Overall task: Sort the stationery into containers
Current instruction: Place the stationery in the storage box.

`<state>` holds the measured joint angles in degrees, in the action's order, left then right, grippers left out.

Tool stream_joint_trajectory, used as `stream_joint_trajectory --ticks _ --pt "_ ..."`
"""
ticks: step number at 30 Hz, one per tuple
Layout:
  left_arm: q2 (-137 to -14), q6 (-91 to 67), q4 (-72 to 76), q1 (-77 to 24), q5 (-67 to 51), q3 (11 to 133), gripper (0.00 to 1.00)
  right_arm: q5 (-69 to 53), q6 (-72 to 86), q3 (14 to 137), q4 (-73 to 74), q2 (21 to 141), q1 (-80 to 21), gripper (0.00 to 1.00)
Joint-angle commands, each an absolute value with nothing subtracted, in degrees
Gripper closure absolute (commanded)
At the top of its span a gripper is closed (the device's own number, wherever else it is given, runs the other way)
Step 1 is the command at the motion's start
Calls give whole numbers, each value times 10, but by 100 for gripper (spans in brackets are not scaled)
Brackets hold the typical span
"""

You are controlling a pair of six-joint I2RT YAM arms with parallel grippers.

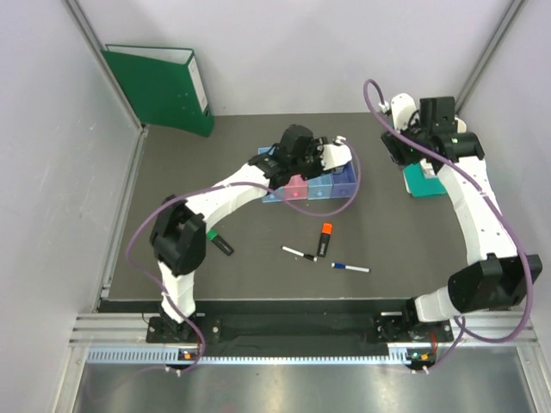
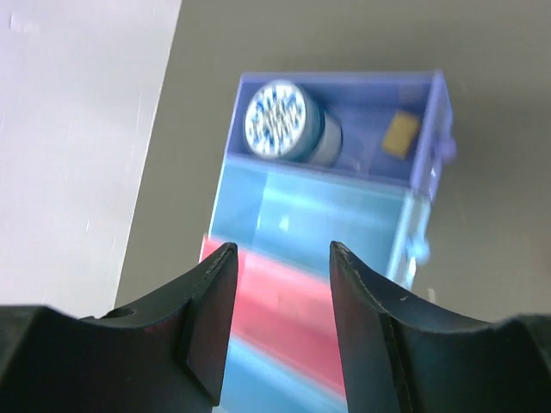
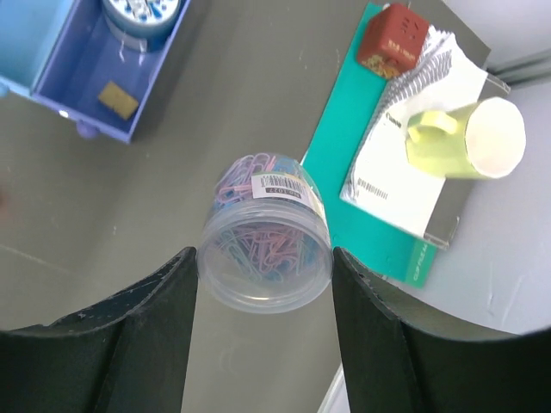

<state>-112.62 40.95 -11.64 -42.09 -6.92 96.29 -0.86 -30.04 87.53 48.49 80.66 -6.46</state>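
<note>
The far end of the blue bin (image 2: 318, 215) is empty, so the robot's right gripper needs to move the paper-clip cup past the purple bin next and lower it in there.
The four joined bins (image 1: 320, 188) sit mid-table. In the left wrist view the purple bin (image 2: 362, 95) holds the round blue-white tub (image 2: 282, 120) and the tan block (image 2: 401, 135); the blue bin (image 2: 318, 215) and pink bin (image 2: 284, 292) follow. My left gripper (image 1: 337, 148) hovers over the bins, open and empty (image 2: 280, 249). My right gripper (image 1: 398, 148) is shut on the small clear cup (image 3: 265, 237) of paper clips, right of the purple bin (image 3: 103, 77). A green-capped highlighter (image 1: 219, 243), an orange-capped highlighter (image 1: 325, 239) and two white pens (image 1: 299, 253) (image 1: 350, 268) lie on the table.
A teal tray (image 3: 344, 172) at the right holds a red cube (image 3: 394, 39), a white booklet (image 3: 392, 185) and a yellow-green mug (image 3: 473, 138). A green binder (image 1: 164, 86) stands at the back left against the wall.
</note>
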Motion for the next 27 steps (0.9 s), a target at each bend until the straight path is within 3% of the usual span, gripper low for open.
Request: stream_joint_trajectory --ticks 1,7,16,27 --pt "-1026 444 -185 -413 -69 887 48 -40 -272 961 447 871 -68 73" --pt "-918 444 -300 -415 -87 791 49 -52 -273 1072 453 992 -111 73" --pt "-774 468 -316 -406 -12 615 50 -55 -276 1198 417 1152 -190 73" --pt "-819 270 -454 -309 27 664 50 -51 -267 1214 356 1238 -247 73"
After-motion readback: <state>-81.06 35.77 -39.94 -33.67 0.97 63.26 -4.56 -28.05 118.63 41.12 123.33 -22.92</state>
